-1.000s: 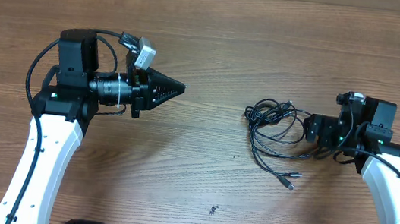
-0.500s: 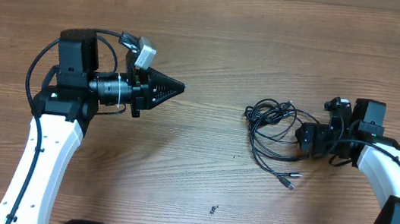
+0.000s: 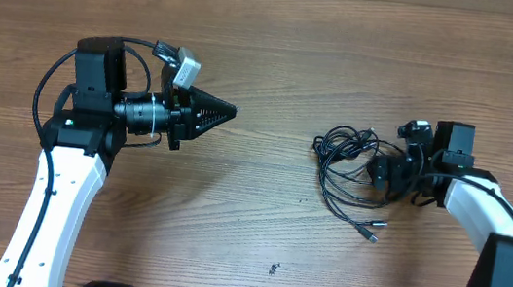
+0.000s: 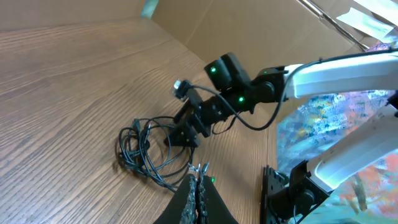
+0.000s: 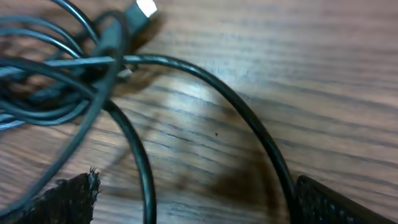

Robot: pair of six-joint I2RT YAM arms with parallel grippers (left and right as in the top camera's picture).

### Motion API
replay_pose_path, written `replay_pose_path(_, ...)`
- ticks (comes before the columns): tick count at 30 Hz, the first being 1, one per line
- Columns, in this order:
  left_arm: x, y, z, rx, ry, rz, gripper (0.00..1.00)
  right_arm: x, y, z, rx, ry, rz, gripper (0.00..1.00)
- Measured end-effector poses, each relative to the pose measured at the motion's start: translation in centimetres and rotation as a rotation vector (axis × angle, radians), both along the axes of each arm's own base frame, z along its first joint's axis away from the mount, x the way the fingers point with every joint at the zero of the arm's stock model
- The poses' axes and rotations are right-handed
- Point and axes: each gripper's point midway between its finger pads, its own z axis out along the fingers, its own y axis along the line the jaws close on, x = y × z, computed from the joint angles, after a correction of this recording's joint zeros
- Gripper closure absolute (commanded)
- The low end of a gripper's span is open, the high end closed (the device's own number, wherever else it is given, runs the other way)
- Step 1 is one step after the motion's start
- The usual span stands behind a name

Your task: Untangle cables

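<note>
The black cords already run between my right gripper's fingers. My right gripper will next stay low at the edge of the tangle, then close on the cords.
The cables (image 3: 347, 164) are a loose tangle of thin black cords right of the table's centre, with silver-tipped plugs trailing toward the front (image 3: 373, 228). They also show in the left wrist view (image 4: 146, 146) and close up in the right wrist view (image 5: 118, 81). My right gripper (image 3: 383, 169) is open, low at the tangle's right edge; two cords run between its fingers (image 5: 193, 193). My left gripper (image 3: 231, 113) is shut and empty, pointing right, well left of the cables, and it shows in its own wrist view (image 4: 199, 186).
The wooden table (image 3: 278, 48) carries only the cable tangle. A cardboard box wall (image 4: 249, 31) stands beyond the table's far edge. Thick black arm cables loop beside the left arm (image 3: 47, 88).
My right gripper has moved left, from beside the tangle onto its right edge. The left arm has not moved.
</note>
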Motion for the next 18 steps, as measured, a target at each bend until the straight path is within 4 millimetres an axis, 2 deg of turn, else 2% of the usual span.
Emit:
replay_pose_path(2, 0.0, 0.0, 0.0, 0.0, 0.0, 0.0, 0.96, 0.0, -0.1, -0.9, -0.008, 0.018, 0.007, 0.11)
replay_pose_path(4, 0.0, 0.0, 0.0, 0.0, 0.0, 0.0, 0.96, 0.2, -0.2, -1.0, -0.017, 0.013, 0.014, 0.27)
replay_pose_path(5, 0.0, 0.0, 0.0, 0.0, 0.0, 0.0, 0.96, 0.2, -0.3, -1.1, -0.02, 0.012, 0.013, 0.48)
replay_pose_path(7, 0.0, 0.0, 0.0, 0.001, 0.0, 0.002, 0.96, 0.3, -0.3, -1.1, -0.024, 0.013, 0.017, 0.82)
replay_pose_path(9, 0.0, 0.0, 0.0, 0.002, 0.0, 0.002, 0.96, 0.3, -0.3, -1.3, -0.023, 0.017, 0.015, 0.96)
replay_pose_path(18, 0.0, 0.0, 0.0, 0.002, 0.0, 0.002, 0.96, -0.7, 0.9, -1.1, 0.059, 0.089, 0.005, 0.96)
